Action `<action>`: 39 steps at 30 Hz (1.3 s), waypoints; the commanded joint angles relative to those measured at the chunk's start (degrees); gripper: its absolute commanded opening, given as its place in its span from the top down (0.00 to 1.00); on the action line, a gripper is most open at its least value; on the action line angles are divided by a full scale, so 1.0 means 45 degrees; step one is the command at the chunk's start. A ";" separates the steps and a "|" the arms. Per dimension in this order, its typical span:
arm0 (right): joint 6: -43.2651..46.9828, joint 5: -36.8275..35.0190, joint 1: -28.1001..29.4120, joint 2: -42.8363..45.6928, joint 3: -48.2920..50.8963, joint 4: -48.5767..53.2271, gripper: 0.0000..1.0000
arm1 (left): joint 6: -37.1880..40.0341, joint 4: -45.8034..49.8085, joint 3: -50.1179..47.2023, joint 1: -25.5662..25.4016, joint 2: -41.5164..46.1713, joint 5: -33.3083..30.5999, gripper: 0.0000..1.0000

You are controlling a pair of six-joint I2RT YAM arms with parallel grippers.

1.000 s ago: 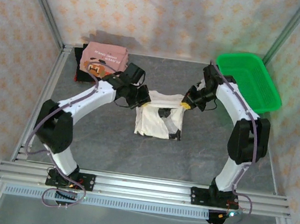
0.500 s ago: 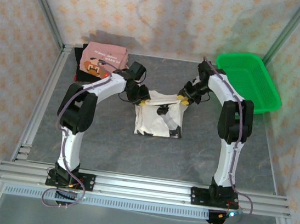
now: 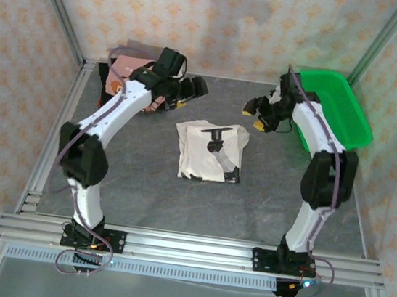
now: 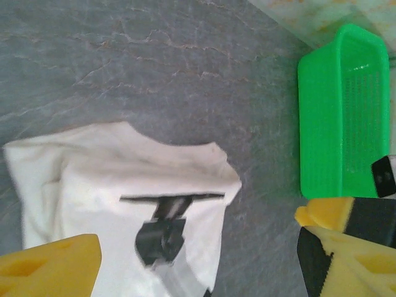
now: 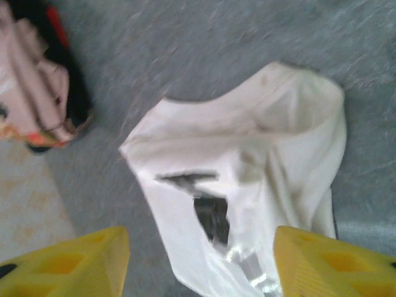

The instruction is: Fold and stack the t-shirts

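My left gripper moves down and back toward the base onto the shirt's side edge away from the basket and closes next, since that edge lies uncovered on the tabletop.
An off-white t-shirt [image 3: 211, 152] with a small black print lies folded in the middle of the grey table, free of both grippers. My left gripper [image 3: 191, 93] hovers open to its back left. In the left wrist view its yellow fingers [image 4: 49, 266] stand wide apart over the shirt [image 4: 93, 185] with nothing between them. My right gripper [image 3: 254, 118] hovers open to the shirt's back right. Its yellow fingers [image 5: 334, 260] also frame the shirt [image 5: 260, 161] from above. A folded pink t-shirt [image 3: 125, 66] lies on black cloth in the back left corner, partly hidden by the left arm.
A green plastic basket [image 3: 339, 108] stands at the back right, close behind the right arm, and also at the right of the left wrist view [image 4: 340, 111]. The pink and black pile [image 5: 31, 86] appears at the right wrist view's left edge. Walls close in the table.
Both grippers have let go of the off-white shirt's far edge, opened and lifted back and outward. The shirt now lies flat on its own.
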State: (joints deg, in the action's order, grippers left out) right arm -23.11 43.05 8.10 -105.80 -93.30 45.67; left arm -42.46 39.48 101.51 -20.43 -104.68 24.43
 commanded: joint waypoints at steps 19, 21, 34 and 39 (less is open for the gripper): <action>-0.6089 0.2686 0.0669 -0.1753 0.4254 -1.2602 0.24 | -0.0964 -0.6221 -1.0648 -0.1281 0.3287 -0.1520 0.12; -0.5524 0.2330 0.0642 -0.2166 0.3924 -1.1689 0.24 | -0.1283 -0.6731 -1.0976 -0.1275 0.3258 -0.1611 0.12; -0.4464 0.1728 0.0444 -0.1533 0.3856 -1.0091 0.21 | -0.2722 -0.8378 -1.0695 -0.1672 0.1201 -0.1824 0.10; -0.4729 0.2640 0.0466 0.0501 0.4043 -1.0199 0.16 | -0.2395 -0.7730 -0.9610 -0.2128 0.0358 -0.2117 0.10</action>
State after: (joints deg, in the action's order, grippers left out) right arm -44.99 52.34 10.46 -111.77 -74.74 -0.12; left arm -53.32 3.64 54.96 -28.47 -100.27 17.04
